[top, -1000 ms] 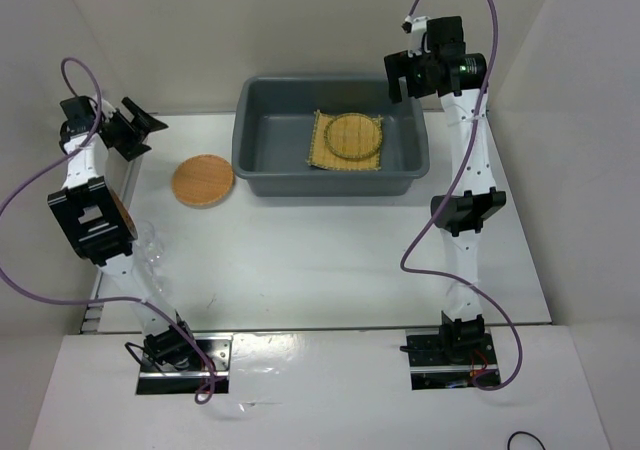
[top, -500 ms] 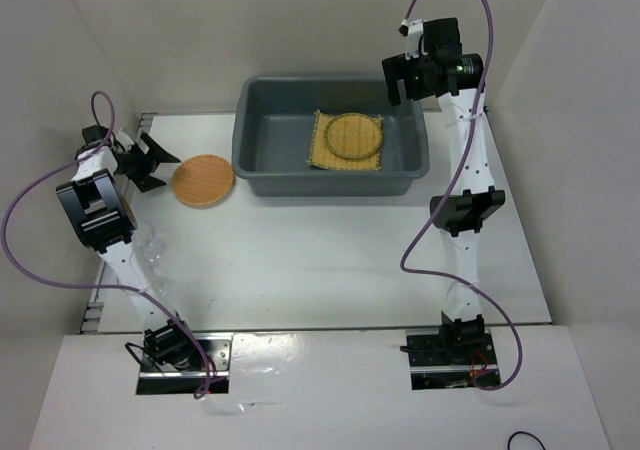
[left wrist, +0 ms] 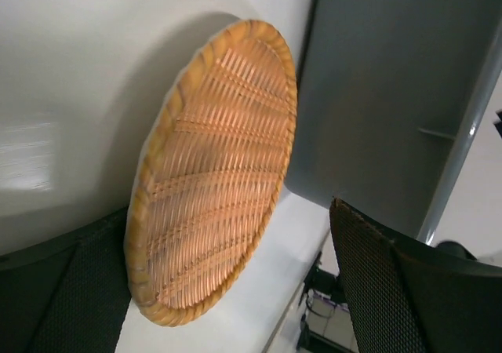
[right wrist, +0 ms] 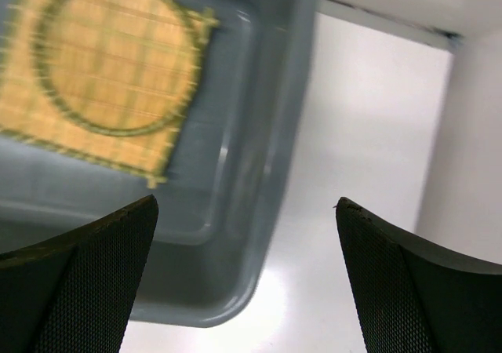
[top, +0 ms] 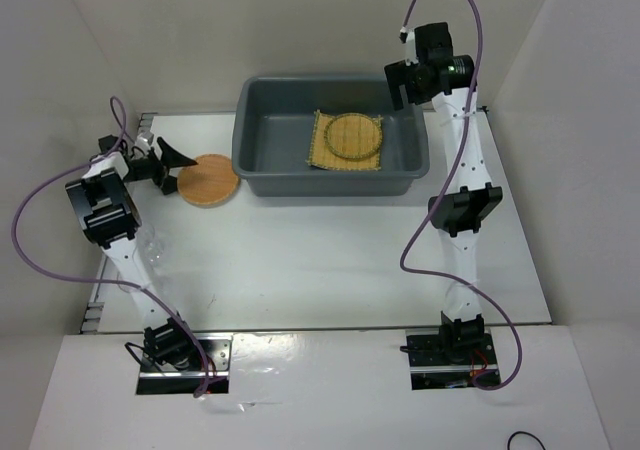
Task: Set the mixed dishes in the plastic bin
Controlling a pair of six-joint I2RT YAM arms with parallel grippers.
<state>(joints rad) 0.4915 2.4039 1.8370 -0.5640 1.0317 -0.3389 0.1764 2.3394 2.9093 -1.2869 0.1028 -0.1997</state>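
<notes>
I need to ease my left gripper to the right in the top view next, over the orange-brown tray's rim (top: 181, 184) (left wrist: 140, 278), and close it, because that rim is between the open fingers.
The dark grey plastic bin (top: 246, 148) stands at the table's back. Inside it lies the square tan mat (top: 325, 155) with the yellow round tray (top: 354, 135) on top. The orange-brown round tray (top: 210, 181) lies on the table just left of the bin. My left gripper (top: 175, 167) is open at that tray's left edge, low over the table. In the left wrist view the tray (left wrist: 216, 172) fills the space between the fingers, with the bin wall (left wrist: 376, 94) behind. My right gripper (top: 398, 82) hangs open above the bin's far right corner and holds nothing. The right wrist view shows the mat (right wrist: 27, 121), the yellow tray (right wrist: 110, 55) and the bin's corner (right wrist: 259, 235).
A clear glass (top: 150, 242) shows faintly on the table beside my left arm's forearm. White walls close in the table on the left, back and right. Bare white table lies in front of the bin.
My left arm has swung down and right, bringing its open gripper from near the left wall to the orange-brown tray's edge. The right gripper shifted slightly down.
</notes>
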